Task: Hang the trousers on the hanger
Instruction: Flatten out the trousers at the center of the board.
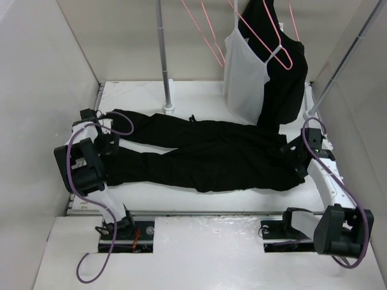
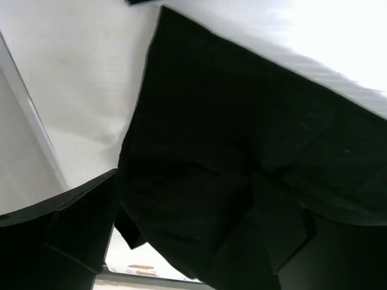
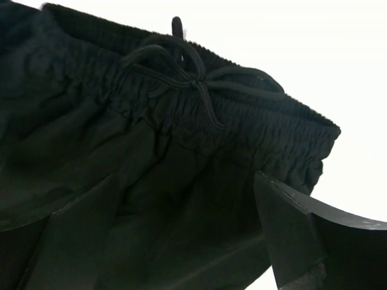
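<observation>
The gathered elastic of the trousers is below my right gripper's open fingers, so next my right gripper should go down with its fingers spread, onto the waistband beside the drawstring bow, and close.
The black trousers [image 1: 205,154] lie flat across the table, leg ends to the left and waistband to the right. My left gripper [image 1: 113,144] is at the leg ends. In the left wrist view its jaws [image 2: 187,235] stand wide open with black cloth [image 2: 242,139] loose between them. My right gripper [image 1: 296,158] is at the waistband. Its fingers [image 3: 296,235] are spread wide, open over the elastic band and drawstring bow [image 3: 193,78]. An empty pink wire hanger [image 1: 204,31] hangs at the back, left of the camisole.
A white camisole [image 1: 245,72] and a black top [image 1: 284,78] hang on pink hangers at the back right. A metal pole with a round foot [image 1: 167,106] stands behind the trousers, and a slanted pole [image 1: 338,66] on the right. White walls close in both sides.
</observation>
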`<state>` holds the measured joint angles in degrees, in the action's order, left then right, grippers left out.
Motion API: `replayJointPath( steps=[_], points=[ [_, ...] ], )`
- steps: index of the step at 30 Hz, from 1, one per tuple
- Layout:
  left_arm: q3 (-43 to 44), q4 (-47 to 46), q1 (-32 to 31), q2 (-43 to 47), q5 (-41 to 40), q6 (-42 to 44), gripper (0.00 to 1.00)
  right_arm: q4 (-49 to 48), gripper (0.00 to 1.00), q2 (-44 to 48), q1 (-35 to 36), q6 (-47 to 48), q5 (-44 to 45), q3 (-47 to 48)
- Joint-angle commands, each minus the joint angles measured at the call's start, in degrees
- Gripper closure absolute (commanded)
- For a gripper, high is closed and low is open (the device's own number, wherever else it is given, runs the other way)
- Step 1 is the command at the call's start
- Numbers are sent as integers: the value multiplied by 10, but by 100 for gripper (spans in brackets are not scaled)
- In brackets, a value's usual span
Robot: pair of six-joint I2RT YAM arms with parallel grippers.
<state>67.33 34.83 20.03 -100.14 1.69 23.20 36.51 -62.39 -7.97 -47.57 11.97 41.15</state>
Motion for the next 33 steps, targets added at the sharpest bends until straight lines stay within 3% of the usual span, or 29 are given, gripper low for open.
replayJointPath(
  steps=[1,4,7,8,9,11,15,18,19,21,22,25,33],
  points=[
    [-17,-38,23,7,-9,-16,17,-21,5,-18,-5,-32,-15,-7],
    [-11,-44,43,-16,-9,-16,31,-27,11,-30,-5,-47,-15,-21],
    [2,-44,43,-23,20,-16,52,-33,15,-36,-5,-53,-4,-27],
    [2,-44,43,-23,27,-21,61,-33,17,-36,-5,-53,-4,-34],
    [9,-37,43,-23,36,-21,80,-39,20,-36,-5,-53,-4,-40],
    [9,-27,43,-16,49,-21,98,-54,23,-44,-5,-53,2,-49],
    [23,-20,43,-3,43,-21,100,-72,34,-86,-5,-60,2,-63],
    [46,-9,43,9,37,-16,100,-88,49,-113,16,-46,32,-63],
    [56,-9,43,14,37,-11,100,-93,59,-113,16,-46,32,-63],
    [90,6,43,14,44,-11,100,-99,69,-121,16,-46,18,-58],
    [99,14,43,14,44,-11,100,-99,82,-121,16,-46,12,-58],
    [112,20,43,32,59,-11,100,-113,99,-106,16,-46,1,-69],
    [148,26,14,82,60,-3,100,-105,100,-46,16,7,17,-36]
  ],
)
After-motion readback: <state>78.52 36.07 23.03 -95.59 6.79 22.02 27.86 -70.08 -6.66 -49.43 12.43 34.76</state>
